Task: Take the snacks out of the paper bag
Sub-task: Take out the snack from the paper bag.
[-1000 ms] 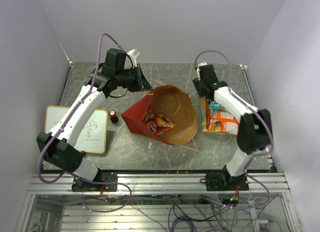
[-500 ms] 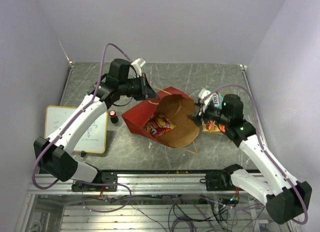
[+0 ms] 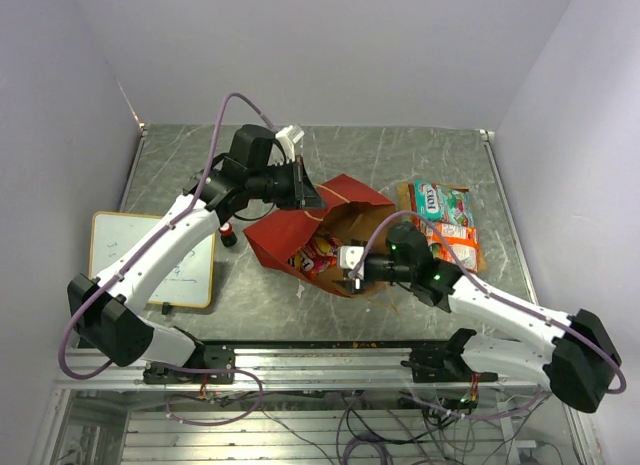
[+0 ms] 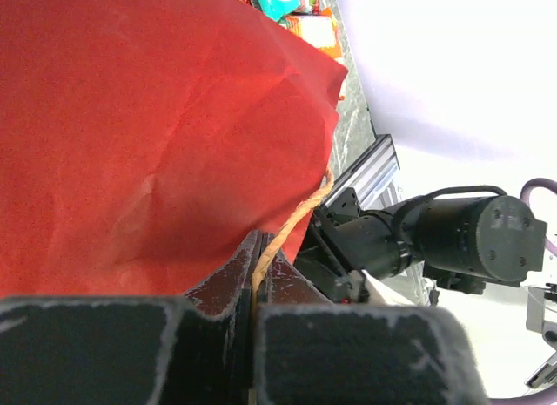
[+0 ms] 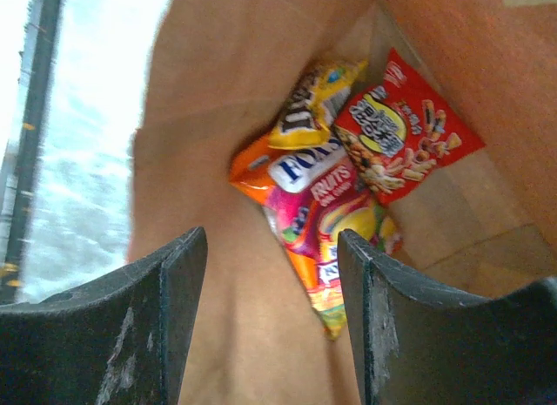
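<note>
The multicoloured bag is the one nearest my right gripper's fingers. My right gripper will next slide into the paper bag (image 3: 268, 235), to the left in the top view, over the middle of the multicoloured bag.
The paper bag (image 3: 268, 235) lies on its side, red outside, brown inside, mouth facing the near right. My left gripper (image 3: 312, 197) is shut on its thin cord handle (image 4: 291, 224) and holds the upper edge up; the red paper (image 4: 157, 118) fills the upper left of the left wrist view. My right gripper (image 3: 347, 272) is open at the bag's mouth and holds nothing. Its wrist view looks inside: a red packet (image 5: 405, 131), a small yellow candy packet (image 5: 312, 104) and a multicoloured bag (image 5: 335, 209) lie just ahead of the gripper (image 5: 270, 248). A green-orange bag (image 3: 440, 202) and an orange bag (image 3: 455, 242) lie on the table, right of the paper bag.
A yellow-framed whiteboard (image 3: 155, 260) lies at the left, with a small red-and-black cylinder (image 3: 228, 235) between it and the bag. An aluminium rail (image 3: 320, 360) runs along the near edge. Walls close in the left, back and right sides.
My right arm has swung from the packets on the right down to the bag's mouth. My left gripper has moved a little right with the handle, and the mouth has narrowed.
</note>
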### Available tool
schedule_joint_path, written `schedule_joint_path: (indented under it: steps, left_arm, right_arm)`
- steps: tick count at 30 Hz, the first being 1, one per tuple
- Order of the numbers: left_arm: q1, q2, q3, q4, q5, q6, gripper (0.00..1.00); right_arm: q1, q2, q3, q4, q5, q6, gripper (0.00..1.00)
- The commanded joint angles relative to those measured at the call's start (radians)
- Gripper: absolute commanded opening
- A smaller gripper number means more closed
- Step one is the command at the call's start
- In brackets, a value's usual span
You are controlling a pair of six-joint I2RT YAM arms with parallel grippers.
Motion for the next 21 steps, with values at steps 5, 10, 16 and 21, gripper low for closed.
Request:
schedule_joint_path:
  steps: [5,10,16,21]
  left_arm:
    - [0.000,-0.026,0.054,-0.011,-0.012,0.028,0.07]
    - [-0.002,-0.021,0.070,-0.020,0.001,0.051,0.07]
    - [-0.002,-0.006,0.088,-0.046,0.023,0.073,0.07]
    - [-0.003,-0.006,0.085,-0.053,0.015,0.063,0.07]
  right_arm:
    - [0.010,0.226,0.038,0.128,0.220,-0.341,0.61]
    - [0.005,0.325,0.074,0.093,0.284,-0.452,0.62]
    - [0.000,0.411,0.091,0.162,0.267,-0.500,0.63]
    - [0.000,0.511,0.116,0.201,0.257,-0.542,0.63]
